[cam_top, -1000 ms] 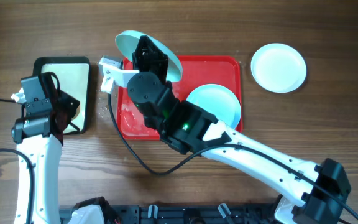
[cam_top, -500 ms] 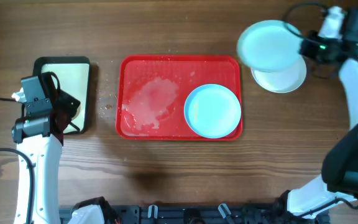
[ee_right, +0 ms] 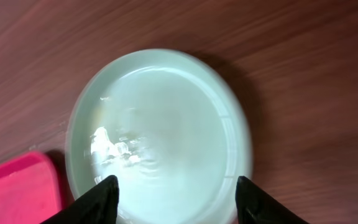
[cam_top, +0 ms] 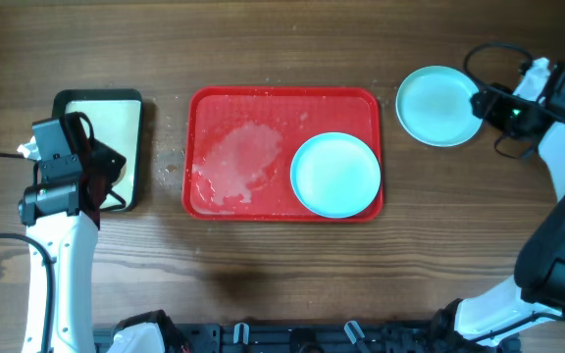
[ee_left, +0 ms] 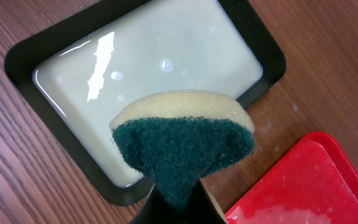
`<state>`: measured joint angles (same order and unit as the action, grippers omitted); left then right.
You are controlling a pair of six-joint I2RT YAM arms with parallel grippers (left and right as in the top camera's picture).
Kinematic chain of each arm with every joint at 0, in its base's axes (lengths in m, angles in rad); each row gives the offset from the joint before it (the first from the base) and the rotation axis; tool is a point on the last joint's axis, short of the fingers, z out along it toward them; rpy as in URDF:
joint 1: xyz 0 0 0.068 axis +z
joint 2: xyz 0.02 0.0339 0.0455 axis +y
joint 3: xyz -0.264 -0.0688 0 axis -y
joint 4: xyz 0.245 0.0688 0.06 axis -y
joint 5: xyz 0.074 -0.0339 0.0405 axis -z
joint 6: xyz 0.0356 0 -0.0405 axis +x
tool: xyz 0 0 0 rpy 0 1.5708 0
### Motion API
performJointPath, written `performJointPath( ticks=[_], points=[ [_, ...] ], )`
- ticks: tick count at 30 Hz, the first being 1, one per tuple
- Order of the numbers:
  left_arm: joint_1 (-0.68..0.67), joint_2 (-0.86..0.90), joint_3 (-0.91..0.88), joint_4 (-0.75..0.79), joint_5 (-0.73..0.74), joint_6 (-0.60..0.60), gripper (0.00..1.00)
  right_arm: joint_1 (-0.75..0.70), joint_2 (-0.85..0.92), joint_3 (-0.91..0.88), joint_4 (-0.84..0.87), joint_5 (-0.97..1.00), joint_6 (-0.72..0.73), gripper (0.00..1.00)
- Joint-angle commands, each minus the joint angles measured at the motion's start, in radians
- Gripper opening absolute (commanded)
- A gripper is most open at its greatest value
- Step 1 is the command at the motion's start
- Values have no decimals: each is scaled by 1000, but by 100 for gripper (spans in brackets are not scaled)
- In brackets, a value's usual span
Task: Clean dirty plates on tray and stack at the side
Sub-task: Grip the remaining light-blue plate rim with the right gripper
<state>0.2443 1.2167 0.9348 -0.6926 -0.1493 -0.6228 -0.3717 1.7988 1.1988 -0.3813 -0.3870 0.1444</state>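
I should move my right gripper off the table plate and down to the facing rim of the plate still on the red tray.
The red tray (cam_top: 263, 103) lies mid-table with a soapy wet patch on its left half. One pale turquoise plate (cam_top: 335, 175) rests on the tray's right half. A second turquoise plate (cam_top: 437, 106) (ee_right: 160, 124) lies on a white plate right of the tray. My right gripper (cam_top: 487, 106) (ee_right: 176, 193) hovers at that plate's right rim, open, its fingers (ee_right: 104, 196) spread above the plate and holding nothing. My left gripper (cam_top: 101, 181) (ee_left: 179, 202) is shut on a yellow and green sponge (ee_left: 182, 140) over the pan's right edge.
A dark-rimmed pan (cam_top: 67, 108) (ee_left: 17, 62) of cream liquid stands at the far left. The tray's corner (ee_left: 303, 186) (ee_right: 17, 186) shows in both wrist views. Water drops speckle the wood between pan and tray.
My right arm carried the turquoise plate from the tray's left end to the right side, set it on the white plate there and opened. The left arm has not moved.
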Motion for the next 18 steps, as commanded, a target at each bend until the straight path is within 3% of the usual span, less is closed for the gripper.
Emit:
performJointPath(
  ticks=[1,5,8,12,18],
  points=[
    [5,3,-4,3,16,16,4,151,-2,0,-40,-53,-65,64],
    [5,3,-4,-5,16,16,4,282,-2,0,-116,-35,-76,64],
    [5,3,-5,-4,16,16,4,377,-2,-13,-209,1,-173,58],
    [5,8,-6,-4,19,16,4,478,-2,-79,-182,111,-271,57],
    [5,8,-6,-4,19,16,4,511,21,-101,-192,126,-218,54]
  ],
)
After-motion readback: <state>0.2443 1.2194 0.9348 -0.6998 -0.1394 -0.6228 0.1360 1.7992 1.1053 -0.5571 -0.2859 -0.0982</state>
